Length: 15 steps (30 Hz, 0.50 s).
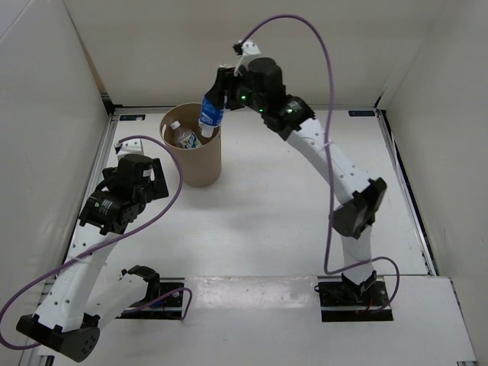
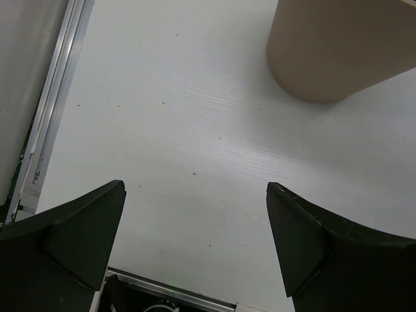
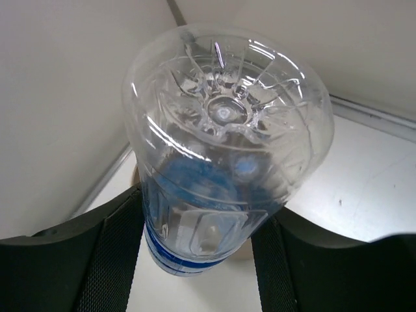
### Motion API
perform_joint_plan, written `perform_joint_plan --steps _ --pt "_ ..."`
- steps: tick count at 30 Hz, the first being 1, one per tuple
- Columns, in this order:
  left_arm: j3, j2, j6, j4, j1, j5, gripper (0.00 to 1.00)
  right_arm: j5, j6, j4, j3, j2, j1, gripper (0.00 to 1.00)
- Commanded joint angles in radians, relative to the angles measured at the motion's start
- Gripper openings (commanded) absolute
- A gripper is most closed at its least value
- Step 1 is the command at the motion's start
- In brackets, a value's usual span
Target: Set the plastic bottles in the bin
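Observation:
The bin's opening (image 1: 191, 126) lies left in the top view, so my right gripper next needs to carry the blue-labelled bottle that way past the bin's rim and release.
The tan bin (image 1: 200, 164) stands at the back left of the table; its side shows in the left wrist view (image 2: 338, 52). A clear bottle (image 1: 183, 136) lies inside it. My right gripper (image 1: 216, 97) is shut on the blue-labelled clear bottle (image 1: 211, 114) and holds it cap down over the bin's right rim. In the right wrist view the bottle's base (image 3: 224, 130) fills the frame between the fingers (image 3: 114, 260). My left gripper (image 2: 195, 240) is open and empty above bare table, left of the bin. The orange bottle and another clear one are hidden or out of view.
White walls enclose the table on the left, back and right. A metal rail (image 2: 49, 123) runs along the table's left edge. Purple cables loop from both arms.

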Motion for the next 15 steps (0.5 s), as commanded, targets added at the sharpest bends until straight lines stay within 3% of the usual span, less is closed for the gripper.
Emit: perform_joint_plan --steps 1,4,10,15 --pt "0.031 -0.003 0.003 0.013 0.007 0.007 1.0 0.121 -0.129 0.058 0.139 0.121 0.057 0.5" --pt "0.027 -0.015 0.005 0.017 0.006 0.006 1.0 0.175 -0.16 0.021 0.26 0.207 0.079 0.5" --pt "0.028 -0.018 0.006 0.016 0.006 -0.002 1.0 0.191 -0.145 0.087 0.169 0.219 0.082 0.58" --pt "0.03 -0.02 0.008 0.016 0.006 -0.006 1.0 0.229 -0.178 0.035 0.15 0.2 0.125 0.89"
